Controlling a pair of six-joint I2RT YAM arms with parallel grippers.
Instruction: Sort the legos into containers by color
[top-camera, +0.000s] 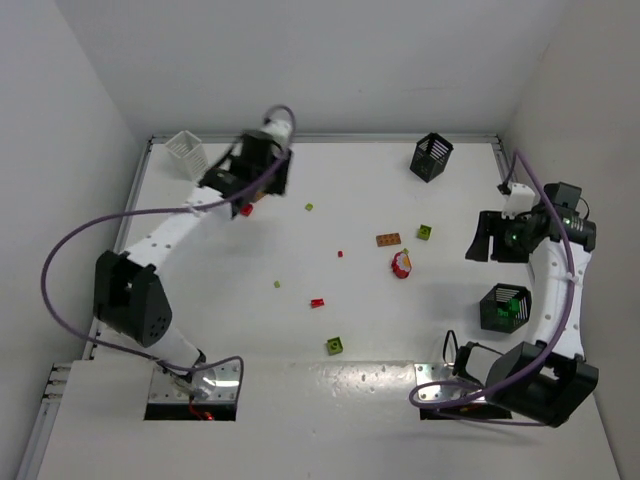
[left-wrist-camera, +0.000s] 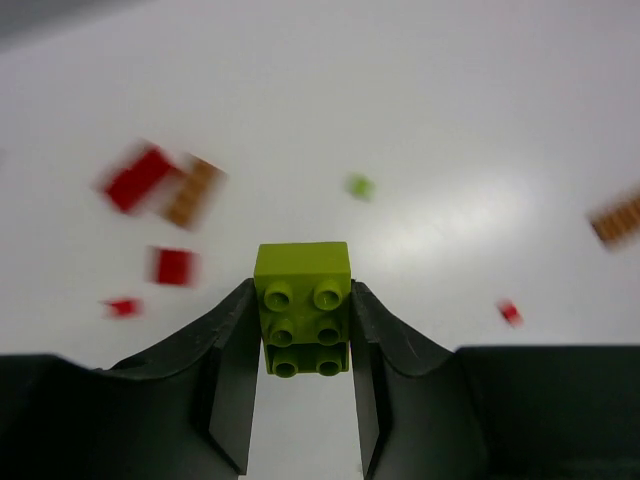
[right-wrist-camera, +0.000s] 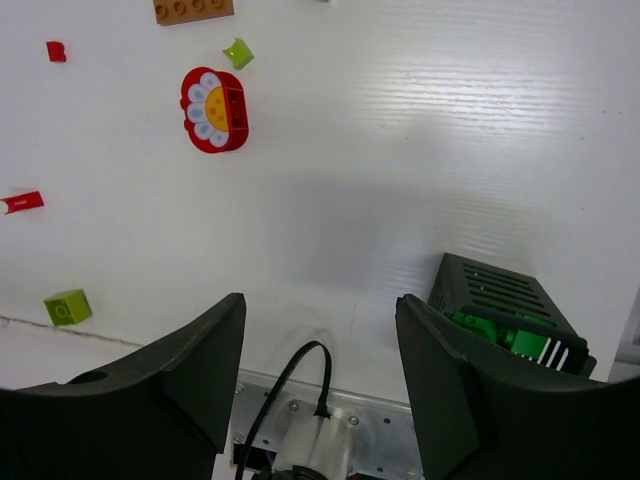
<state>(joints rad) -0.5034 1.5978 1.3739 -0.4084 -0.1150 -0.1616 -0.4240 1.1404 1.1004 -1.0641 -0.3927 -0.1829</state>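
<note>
I need to move my left gripper to the left in the top view, over the open top of the white basket, to release the yellow-green brick, because the brick hangs short of that basket.
My left gripper (left-wrist-camera: 302, 320) is shut on a yellow-green lego brick (left-wrist-camera: 302, 300) and holds it above the table; in the top view it (top-camera: 262, 172) is at the back, left of the middle, near a white basket (top-camera: 187, 153). Red and orange-brown legos (left-wrist-camera: 165, 190) lie blurred below it. My right gripper (right-wrist-camera: 318, 330) is open and empty; in the top view it (top-camera: 487, 240) is at the right side. A black basket (right-wrist-camera: 505, 315) with green legos inside stands beside its right finger, also in the top view (top-camera: 503, 307). A second black basket (top-camera: 431, 157) stands at the back.
Loose legos lie mid-table: an orange-brown plate (top-camera: 389, 239), a red flower piece (top-camera: 402, 264), a yellow-green brick (top-camera: 335, 346), a small red piece (top-camera: 317, 301). The arms' metal base plates (top-camera: 440, 385) sit at the near edge. Walls enclose the table.
</note>
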